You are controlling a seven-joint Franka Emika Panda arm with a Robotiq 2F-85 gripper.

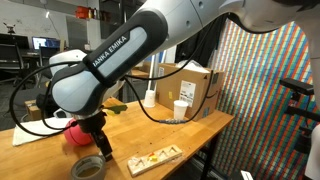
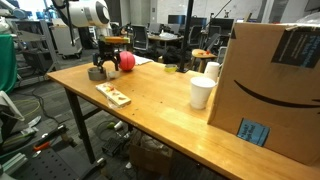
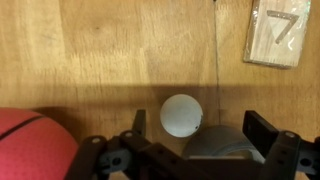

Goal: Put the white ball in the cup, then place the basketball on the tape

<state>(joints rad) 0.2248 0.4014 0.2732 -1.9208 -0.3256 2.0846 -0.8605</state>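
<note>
Next, my open gripper goes down around the white ball [image 3: 181, 114] and closes its fingers on both sides, because the ball lies between them on the tabletop.
In the wrist view the small white ball [image 3: 181, 114] lies on the wooden table between the spread fingers of my gripper [image 3: 200, 126], nearer the left finger and not touched. The gripper is open and empty. The grey tape roll [image 3: 222, 146] lies just below the ball, partly hidden by the gripper body. The reddish basketball [image 3: 35, 146] is at the lower left. In both exterior views the gripper [image 1: 98, 143] [image 2: 107, 62] hangs low between the basketball [image 1: 78, 133] [image 2: 127, 62] and the tape [image 1: 90, 167] [image 2: 97, 73]. The white cup [image 1: 181, 109] [image 2: 201, 92] stands far along the table. The white ball shows beside the tape in the second exterior view.
A small wooden board [image 3: 275, 32] [image 1: 153, 156] [image 2: 113, 95] lies near the tape. A large cardboard box [image 1: 190, 85] [image 2: 268, 85] stands beside the cup. A second white cup [image 1: 150, 95] stands near the box. A thin cable [image 3: 217, 60] hangs from the robot arm.
</note>
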